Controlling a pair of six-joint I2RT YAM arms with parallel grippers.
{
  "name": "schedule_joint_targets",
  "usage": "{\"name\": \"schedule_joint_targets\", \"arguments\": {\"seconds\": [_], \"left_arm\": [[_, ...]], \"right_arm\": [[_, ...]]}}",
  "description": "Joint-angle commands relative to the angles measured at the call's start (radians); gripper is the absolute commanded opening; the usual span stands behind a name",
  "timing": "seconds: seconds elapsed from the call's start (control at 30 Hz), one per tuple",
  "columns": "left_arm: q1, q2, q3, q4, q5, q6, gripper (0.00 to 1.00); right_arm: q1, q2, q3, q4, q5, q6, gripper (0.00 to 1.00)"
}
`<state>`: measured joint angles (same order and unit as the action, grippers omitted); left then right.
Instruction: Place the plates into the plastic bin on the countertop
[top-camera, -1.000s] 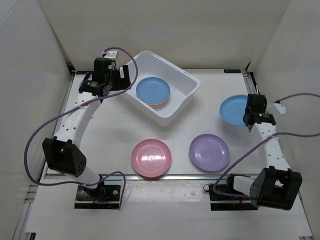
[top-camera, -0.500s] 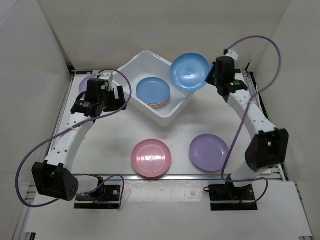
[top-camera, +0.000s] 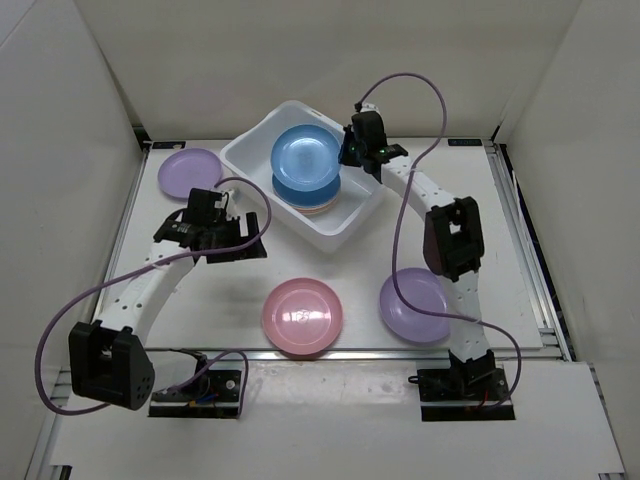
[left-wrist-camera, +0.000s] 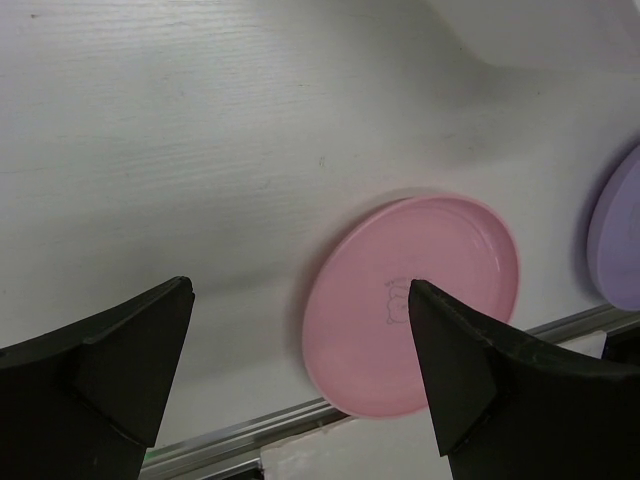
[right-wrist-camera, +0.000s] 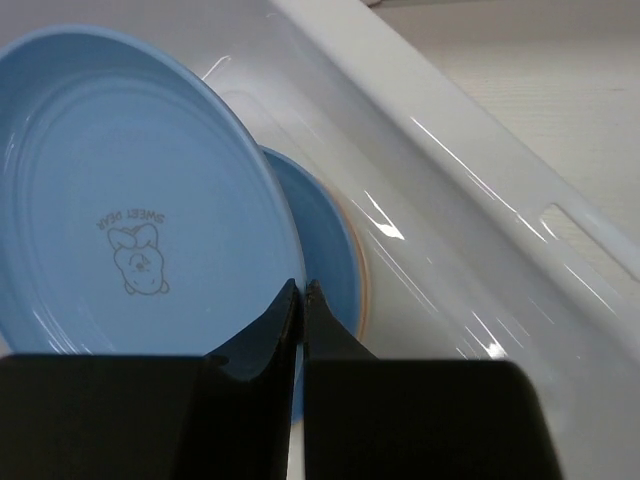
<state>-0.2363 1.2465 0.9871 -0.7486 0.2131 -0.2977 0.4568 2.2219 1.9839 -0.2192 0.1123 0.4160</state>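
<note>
My left gripper moves down and back onto the pink plate's rim (top-camera: 266, 306) next. The rim lies below it and to its right in the top view, outside the bin (top-camera: 368, 196).
My right gripper (top-camera: 345, 153) is shut on the rim of a blue plate (top-camera: 304, 160) and holds it tilted over the white plastic bin (top-camera: 368, 196). In the right wrist view the gripper (right-wrist-camera: 302, 290) pinches that blue plate (right-wrist-camera: 120, 220) above another blue plate (right-wrist-camera: 325, 255) stacked in the bin (right-wrist-camera: 480, 230). My left gripper (top-camera: 240, 237) is open and empty above the countertop (top-camera: 200, 300). A pink plate (top-camera: 302, 316) lies near the front edge and shows in the left wrist view (left-wrist-camera: 415, 300) between the open fingers. Purple plates lie at the front right (top-camera: 415, 306) and far left (top-camera: 190, 166).
A metal rail (top-camera: 340, 352) runs along the countertop's front edge. White walls enclose the left, back and right sides. Purple cables loop off both arms. The bin stands at an angle at the back centre.
My right arm has carried the blue plate left from beside the bin to over it. My left arm has drawn back from the bin toward the pink plate.
</note>
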Motion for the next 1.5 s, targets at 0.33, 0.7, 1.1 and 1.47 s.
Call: {"name": "schedule_joint_targets", "arguments": {"seconds": [0.33, 0.7, 1.1, 1.47], "left_arm": [[-0.028, -0.047, -0.045, -0.008, 0.049, -0.029, 0.99], [-0.103, 0.037, -0.131, 0.074, 0.035, -0.066, 0.99], [-0.212, 0.215, -0.206, 0.150, -0.006, -0.055, 0.78], [-0.276, 0.315, -0.147, 0.080, -0.110, -0.038, 0.12]], "right_arm": [[0.013, 0.079, 0.095, -0.034, 0.098, 0.052, 0.63], [-0.006, -0.206, 0.017, -0.062, -0.017, -0.043, 0.99], [-0.210, -0.660, -0.391, -0.071, -0.013, 0.014, 0.99], [-0.319, -0.837, -0.530, -0.131, 0.145, 0.066, 0.99]]}}
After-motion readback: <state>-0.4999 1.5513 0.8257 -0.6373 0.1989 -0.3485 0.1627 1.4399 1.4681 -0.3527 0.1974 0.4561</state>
